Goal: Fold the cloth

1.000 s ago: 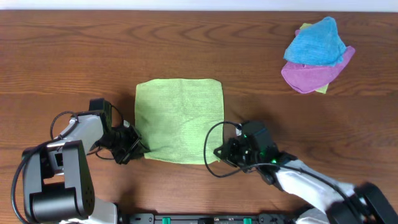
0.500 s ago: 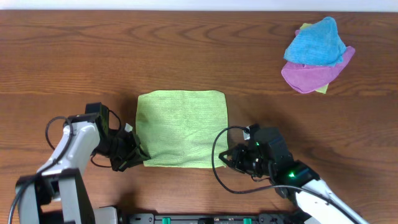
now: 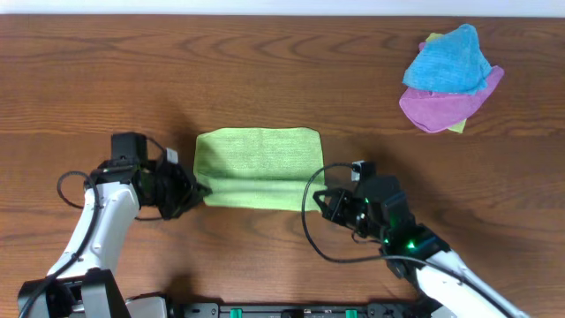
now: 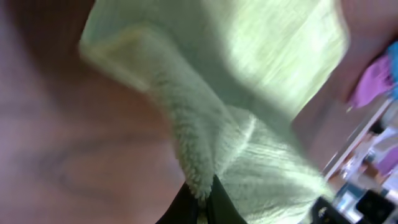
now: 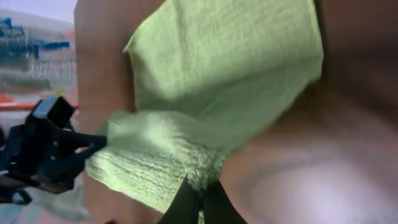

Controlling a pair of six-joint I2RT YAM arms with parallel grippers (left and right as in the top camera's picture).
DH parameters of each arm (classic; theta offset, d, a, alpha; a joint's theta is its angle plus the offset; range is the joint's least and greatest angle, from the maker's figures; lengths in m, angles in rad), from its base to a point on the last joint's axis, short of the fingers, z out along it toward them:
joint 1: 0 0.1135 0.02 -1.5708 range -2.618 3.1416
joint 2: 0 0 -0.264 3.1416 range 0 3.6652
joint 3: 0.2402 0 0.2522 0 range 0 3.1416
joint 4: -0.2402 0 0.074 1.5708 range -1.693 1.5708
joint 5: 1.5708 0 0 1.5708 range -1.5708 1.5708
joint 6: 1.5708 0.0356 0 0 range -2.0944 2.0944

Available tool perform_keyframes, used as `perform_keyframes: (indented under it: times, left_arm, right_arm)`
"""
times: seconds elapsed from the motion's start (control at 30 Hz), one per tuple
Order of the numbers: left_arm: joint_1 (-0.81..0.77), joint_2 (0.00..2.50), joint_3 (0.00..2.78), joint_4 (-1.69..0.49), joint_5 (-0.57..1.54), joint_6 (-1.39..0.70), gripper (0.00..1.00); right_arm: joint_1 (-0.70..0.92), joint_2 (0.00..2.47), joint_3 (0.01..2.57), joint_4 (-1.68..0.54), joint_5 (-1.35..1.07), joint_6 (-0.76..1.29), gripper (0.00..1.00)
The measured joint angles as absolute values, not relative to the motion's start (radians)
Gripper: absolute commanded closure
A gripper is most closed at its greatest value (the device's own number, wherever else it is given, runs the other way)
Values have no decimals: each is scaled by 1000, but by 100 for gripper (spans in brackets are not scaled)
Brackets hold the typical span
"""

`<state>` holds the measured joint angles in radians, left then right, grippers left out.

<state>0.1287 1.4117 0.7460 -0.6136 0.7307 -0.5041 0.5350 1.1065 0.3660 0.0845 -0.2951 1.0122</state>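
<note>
The cloth's far corner (image 3: 314, 134) lies flat, outward of my right gripper and below it. So I will carry the cloth's near corner outward with that gripper, lower it and let it go there.
The lime-green cloth (image 3: 258, 166) lies mid-table with its near edge lifted and curled back over the rest. My left gripper (image 3: 198, 190) is shut on the cloth's near left corner (image 4: 199, 180). My right gripper (image 3: 320, 201) is shut on the near right corner (image 5: 205, 171). Both corners are held above the table, and the far edge still rests flat on the wood. No white tag shows.
A pile of a bright blue cloth (image 3: 448, 59) on a purple cloth (image 3: 441, 108) sits at the far right of the wooden table (image 3: 265, 79). A black cable (image 3: 309, 231) loops beside my right arm.
Both grippers have lifted the cloth's near corners and carried them away from me, toward the far edge. The visible cloth has shortened front to back.
</note>
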Motion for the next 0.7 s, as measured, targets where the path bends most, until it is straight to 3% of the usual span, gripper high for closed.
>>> perform_keyframes:
  times: [0.3, 0.7]
  left_arm:
    - [109, 1440, 746, -321, 703, -668, 94]
    - [55, 1660, 745, 39, 653, -797, 94]
  right_arm:
    - [488, 1364, 508, 144, -260, 873, 99]
    - [411, 1622, 725, 144, -235, 692, 99]
